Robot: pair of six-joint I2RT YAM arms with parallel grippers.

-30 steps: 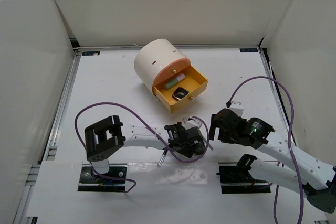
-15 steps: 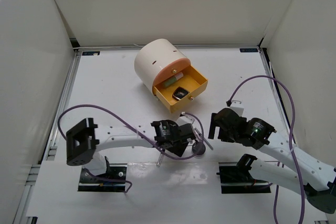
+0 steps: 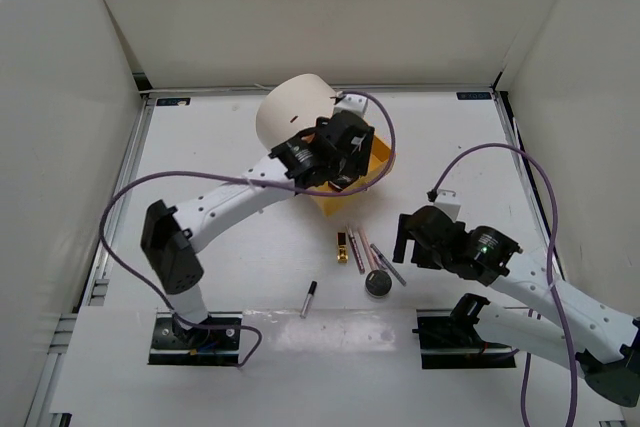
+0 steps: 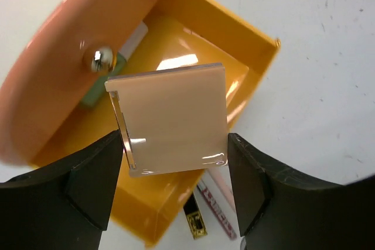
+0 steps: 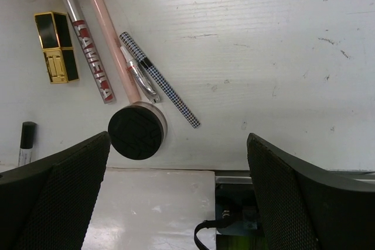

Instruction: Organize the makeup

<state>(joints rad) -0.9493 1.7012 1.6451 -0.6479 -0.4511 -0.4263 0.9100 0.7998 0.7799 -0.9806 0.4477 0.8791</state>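
The robot's left gripper will next go down toward the bare bottom of the yellow drawer and let go of the tan square compact (image 4: 173, 118), because that spot is just below the gripper.
My left gripper (image 4: 176, 147) is shut on a tan square compact (image 4: 173, 118), holding it by its two side edges above the open yellow drawer (image 4: 237, 33). A mint-green tube (image 4: 104, 86) lies in that drawer, under the orange drawer front (image 4: 70, 45). In the top view the left gripper (image 3: 342, 155) covers the drawer. My right gripper (image 5: 179, 144) hangs open and empty over the table's front. Just left of it lie a black round compact (image 5: 136, 133), a pink pencil (image 5: 110, 42), a checkered pencil (image 5: 161, 83), a silver tube (image 5: 85, 42) and a gold-black lipstick (image 5: 55, 48).
The cream cylindrical box (image 3: 290, 112) stands at the back centre. A small black-capped stick (image 3: 310, 299) lies near the table's front edge. Purple cables loop off both arms. White walls close in the table on three sides.
My left arm has swung from the front of the table up to the yellow drawer, carrying the tan compact. The makeup it covered now shows on the table. The right arm has stayed put.
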